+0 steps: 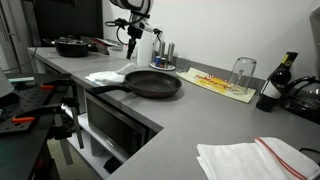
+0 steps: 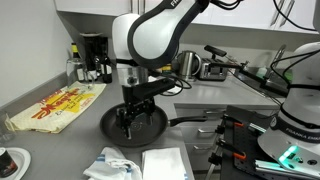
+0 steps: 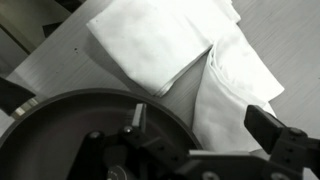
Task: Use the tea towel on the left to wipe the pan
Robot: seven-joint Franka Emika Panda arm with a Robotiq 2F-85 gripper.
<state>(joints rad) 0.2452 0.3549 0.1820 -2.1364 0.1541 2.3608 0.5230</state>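
My gripper should next leave the pan's rim and go down onto the rumpled white tea towel's raised fold point(image 2: 114, 162) point(image 3: 220, 104), because the bunched cloth there offers a fold to pinch.
A black frying pan point(image 1: 152, 84) sits on the grey counter; it also shows in an exterior view point(image 2: 140, 124) and as a dark curve at the lower left of the wrist view point(image 3: 70, 125). A folded white tea towel point(image 1: 105, 76) lies beside the pan near its handle, seen also in an exterior view point(image 2: 165, 163) and in the wrist view point(image 3: 150, 45). A second white cloth point(image 3: 235, 95) lies against it. My gripper point(image 2: 134, 114) hangs open and empty just above the pan's rim on the towel side point(image 3: 198, 125). In an exterior view it point(image 1: 130, 45) hangs above the counter.
A yellow patterned mat point(image 1: 220, 82) with an upturned glass point(image 1: 242, 70) lies behind the pan. A dark bottle point(image 1: 272, 90) and a red-striped towel point(image 1: 250, 158) are to the side. A black pot point(image 1: 72, 45) stands at the far end. A coffee maker point(image 2: 95, 55) is by the wall.
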